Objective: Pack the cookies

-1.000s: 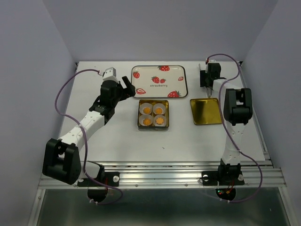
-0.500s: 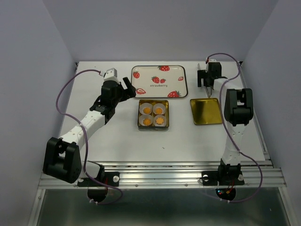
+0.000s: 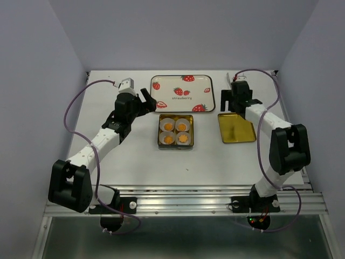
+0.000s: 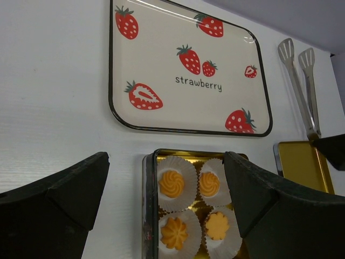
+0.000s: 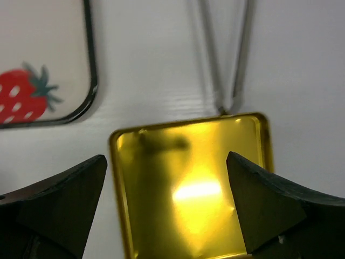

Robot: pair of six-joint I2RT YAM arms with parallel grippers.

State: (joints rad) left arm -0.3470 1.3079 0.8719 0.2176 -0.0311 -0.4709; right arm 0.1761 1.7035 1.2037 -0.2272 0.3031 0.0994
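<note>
My right gripper moves back and down onto the lid's rim facing the tin next, since bare tabletop beside that rim leaves room for a finger.
Four orange-yellow cookies (image 3: 176, 133) sit in white paper cups inside a gold tin (image 3: 160, 133) at the table's middle. In the left wrist view they show as two swirl cookies (image 4: 171, 183) at the back and a flower cookie (image 4: 217, 225) at the front right. My left gripper (image 3: 146, 100) is open and empty, hovering left of and behind the tin (image 4: 146, 205). My right gripper (image 3: 235, 100) is open and empty above the far edge of the gold lid (image 3: 236, 128), which fills the right wrist view (image 5: 188, 189) between the open jaws.
A strawberry-printed tray (image 3: 182, 91) lies empty behind the tin. Metal tongs (image 4: 299, 81) lie on the table right of the tray, their joined end touching the lid's far edge (image 5: 223, 102). Walls enclose the table at the left, back and right.
The right arm's elbow has swung out to the right and its gripper has shifted a little left and nearer, over the lid's far edge. The left arm has barely moved.
</note>
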